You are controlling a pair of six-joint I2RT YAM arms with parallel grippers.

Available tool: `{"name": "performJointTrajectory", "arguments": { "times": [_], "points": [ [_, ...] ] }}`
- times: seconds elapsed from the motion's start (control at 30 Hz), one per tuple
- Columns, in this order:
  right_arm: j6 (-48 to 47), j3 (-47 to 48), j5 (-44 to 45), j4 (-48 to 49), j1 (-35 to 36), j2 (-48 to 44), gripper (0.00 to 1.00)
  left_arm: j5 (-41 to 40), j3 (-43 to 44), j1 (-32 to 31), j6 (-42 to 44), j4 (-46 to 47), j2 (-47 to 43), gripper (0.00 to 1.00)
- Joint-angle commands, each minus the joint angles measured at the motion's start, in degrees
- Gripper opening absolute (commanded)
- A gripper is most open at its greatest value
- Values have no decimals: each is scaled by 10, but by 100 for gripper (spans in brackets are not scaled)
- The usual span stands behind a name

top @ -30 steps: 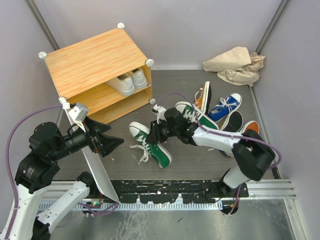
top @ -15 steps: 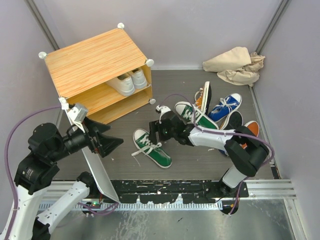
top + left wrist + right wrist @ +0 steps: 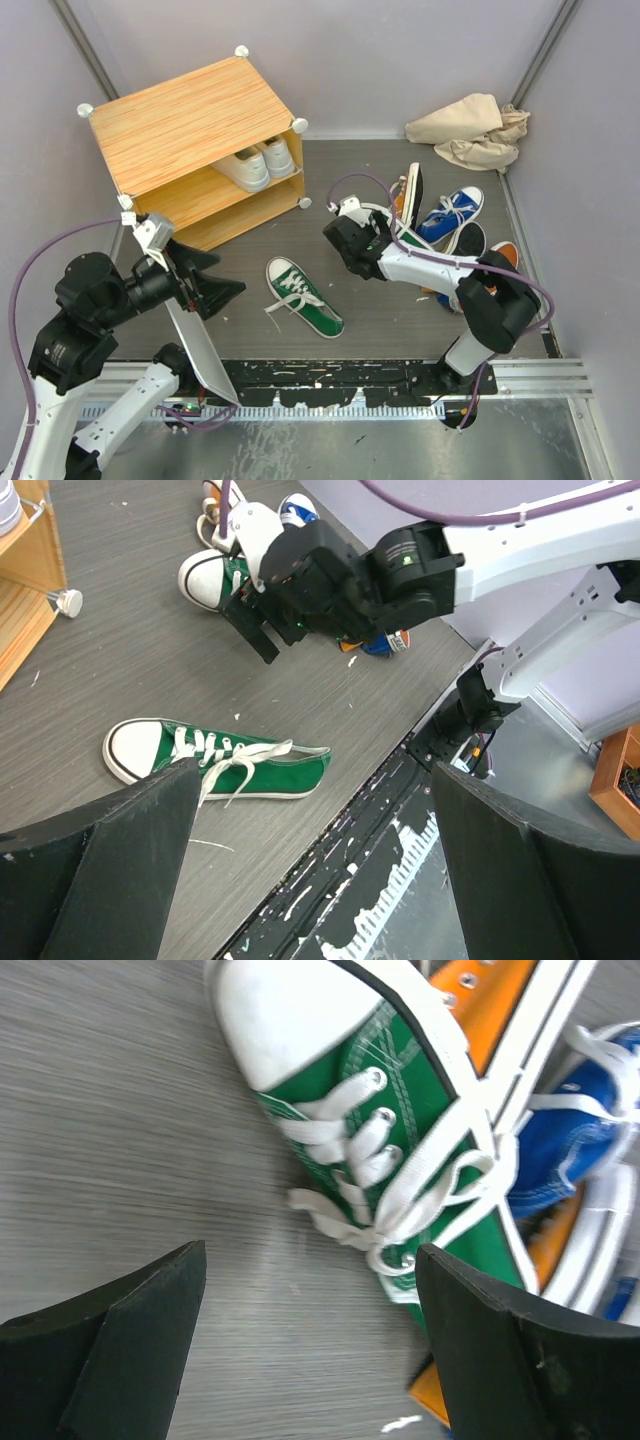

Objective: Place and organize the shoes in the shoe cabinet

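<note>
The right gripper shifts toward the second green shoe's lace knot next, then lowers its open fingers around it.
The shoe cabinet (image 3: 190,120) stands at the back left with a white pair (image 3: 256,165) on its shelf; its pale door (image 3: 195,340) hangs open toward me. One green shoe (image 3: 303,297) (image 3: 215,765) lies alone on its sole on the dark floor. Its mate (image 3: 395,232) (image 3: 400,1090) lies at the edge of the shoe pile. My right gripper (image 3: 342,240) (image 3: 255,630) (image 3: 310,1340) hovers open just left of that mate's laces, holding nothing. Beside the door, my left gripper (image 3: 225,280) (image 3: 310,880) is open and empty.
Orange (image 3: 500,990) and blue (image 3: 452,213) shoes are heaped on the right behind the second green shoe. A crumpled beige cloth (image 3: 472,130) lies in the back right corner. A metal rail (image 3: 400,380) runs along the near floor edge. Walls close in on both sides.
My right gripper opened and let go of the green shoe, which now rests flat on the floor. The gripper then moved back and right toward the pile. The left arm barely moved.
</note>
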Motion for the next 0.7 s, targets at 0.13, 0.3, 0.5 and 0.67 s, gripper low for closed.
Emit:
{"name": "performJointTrajectory", "arguments": {
  "times": [0.13,0.3,0.5,0.67],
  "points": [
    [-53,14,153,-13,-19,65,88,-3,4,-1,13,8,-16,100],
    [-57,17,194,-7,-30,114,78,-7,10,-1,16,-4,-17,100],
    [-42,33,198,-23,-42,156,37,-14,15,0,26,-20,-25,100],
    [-36,48,198,-45,-44,146,5,-18,22,0,29,-23,-30,99]
  ]
}}
